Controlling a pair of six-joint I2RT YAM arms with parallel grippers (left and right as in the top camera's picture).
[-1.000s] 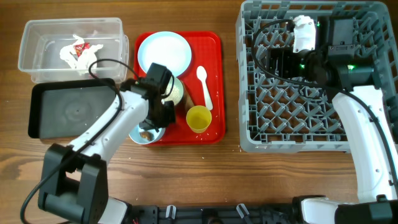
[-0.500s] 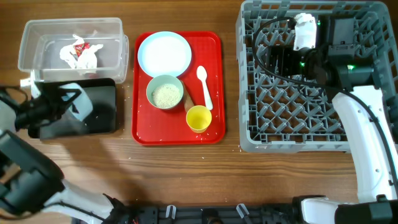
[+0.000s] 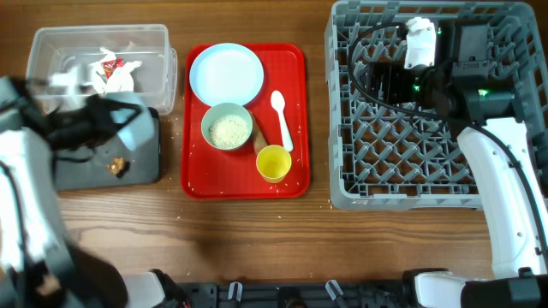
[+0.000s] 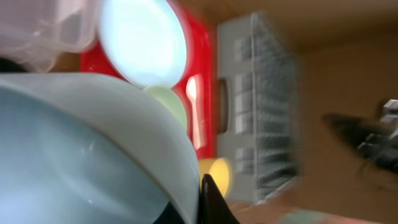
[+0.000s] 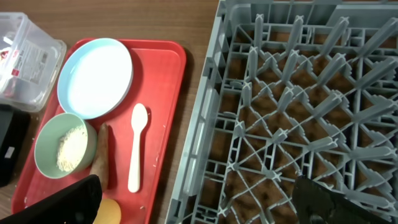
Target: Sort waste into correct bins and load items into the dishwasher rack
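I should next carry the bowl across with my left gripper, lower it and release it, because the red tray's bare near corner (image 3: 209,174) is below my gripper and to its right in the overhead view.
My left gripper (image 3: 103,120) is shut on the rim of the pale blue bowl (image 3: 135,128), held tipped over the black tray (image 3: 145,167); the arm is blurred. The bowl fills the lower left of the left wrist view (image 4: 74,149), with one black finger (image 4: 211,202) against its rim. Small brown lumps (image 3: 116,164) lie on the black tray. The clear tub (image 3: 51,47) holds crumpled white paper with a red wrapper (image 3: 107,73). My right gripper (image 5: 199,208) is open and empty above the grey rack (image 3: 428,162), near its left side (image 5: 298,112).
The red serving tray (image 3: 295,60) carries the pale blue plate (image 3: 226,73), the green bowl (image 3: 228,128) with rice crumbs, a brown sausage piece (image 3: 259,137), the white spoon (image 3: 281,115) and the yellow cup (image 3: 274,162).
My left gripper lifted the pale blue bowl off the red tray and swung it left over the black tray. Brown lumps now lie on that tray. The right arm has not moved.
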